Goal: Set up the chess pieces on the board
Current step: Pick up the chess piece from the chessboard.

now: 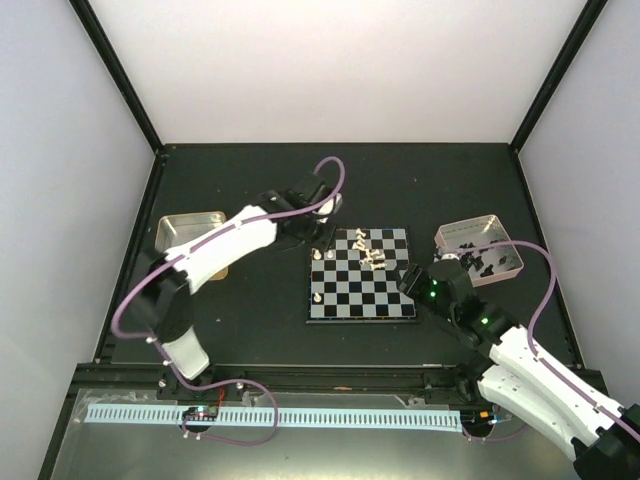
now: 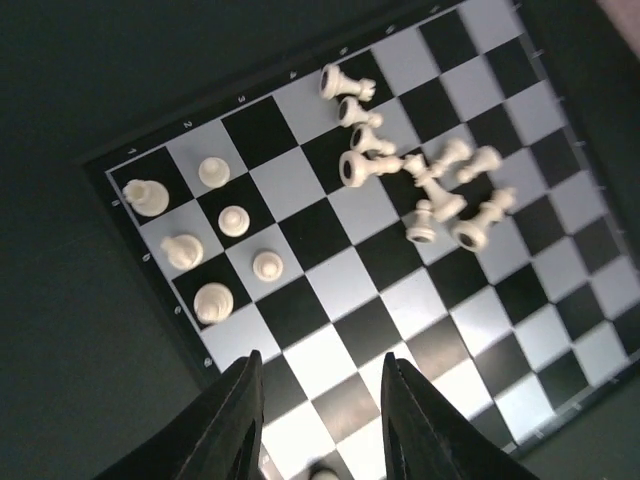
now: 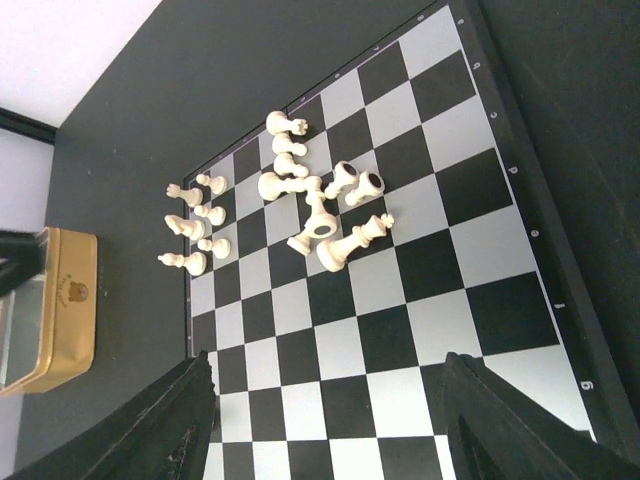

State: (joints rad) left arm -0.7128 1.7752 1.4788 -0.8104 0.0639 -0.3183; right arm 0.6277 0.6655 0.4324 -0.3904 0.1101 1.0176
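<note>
The right gripper lowers to the left in the top view onto the base of the tall toppled piece next, because that piece sticks out from the heap's near side.
The board [image 1: 375, 295] lies mid-table. Several cream-white chess pieces [image 2: 182, 250] stand in its left corner, and a heap of toppled ones [image 2: 420, 185] lies toward the far side, showing again as a heap [image 3: 320, 205] in the right wrist view. My left gripper [image 2: 320, 405] hovers over the board's left edge, its jaws a little apart. Just the top of one white piece [image 2: 323, 472] shows at the frame's bottom edge between the fingers, and no finger visibly touches it. My right gripper [image 3: 330, 420] hangs wide open over the board's right part with nothing between its fingers.
A gold metal tray [image 1: 190, 232] sits left of the board, under the left arm. A pinkish tray [image 1: 495, 232] holding black pieces stands to the board's right. One white piece [image 1: 316, 298] stands alone at the board's near-left edge.
</note>
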